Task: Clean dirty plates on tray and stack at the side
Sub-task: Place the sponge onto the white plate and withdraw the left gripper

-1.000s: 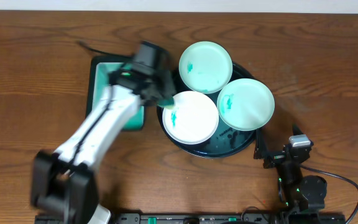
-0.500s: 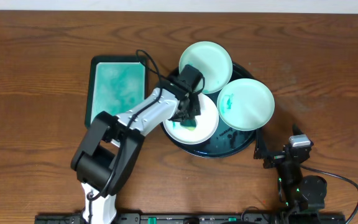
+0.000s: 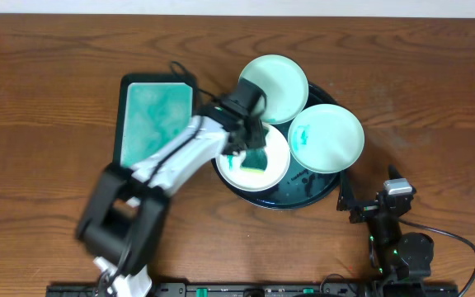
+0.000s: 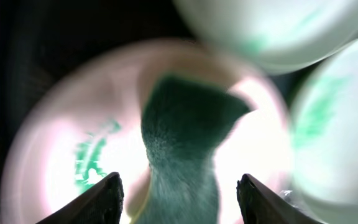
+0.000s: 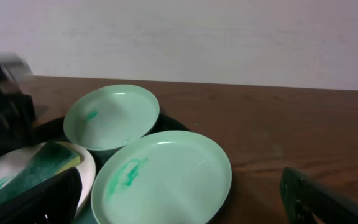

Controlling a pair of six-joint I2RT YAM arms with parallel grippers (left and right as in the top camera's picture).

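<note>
I need to raise my right gripper, tilt it downward, move it across the tray and lower it onto the white plate's rim (image 3: 286,160) (image 5: 89,173) beside the nearer mint plate, because it lies clear of the sponge.
On the round black tray (image 3: 303,191) sit a white plate (image 3: 277,169) with a teal smear and two pale mint plates (image 3: 273,88) (image 3: 326,137), each smeared teal. My left gripper (image 3: 252,142) hovers over the white plate. Its jaws stand open on either side of a green sponge (image 4: 185,137) that lies on the white plate (image 4: 61,155), with a gap at each finger (image 4: 107,199). My right gripper (image 3: 361,206) stands open near the table's front right, facing the nearer mint plate (image 5: 163,180), with nothing between its fingers.
A rectangular teal-green tray (image 3: 155,115) lies left of the black tray. Bare wood tabletop (image 3: 48,124) stretches to the far left and to the right of the tray. A black cable (image 3: 460,247) trails by the right arm's base.
My left arm swung from the teal-green tray over to the white plate, carrying the sponge. Its jaws have opened and the sponge now lies on the plate. The right arm stayed put.
</note>
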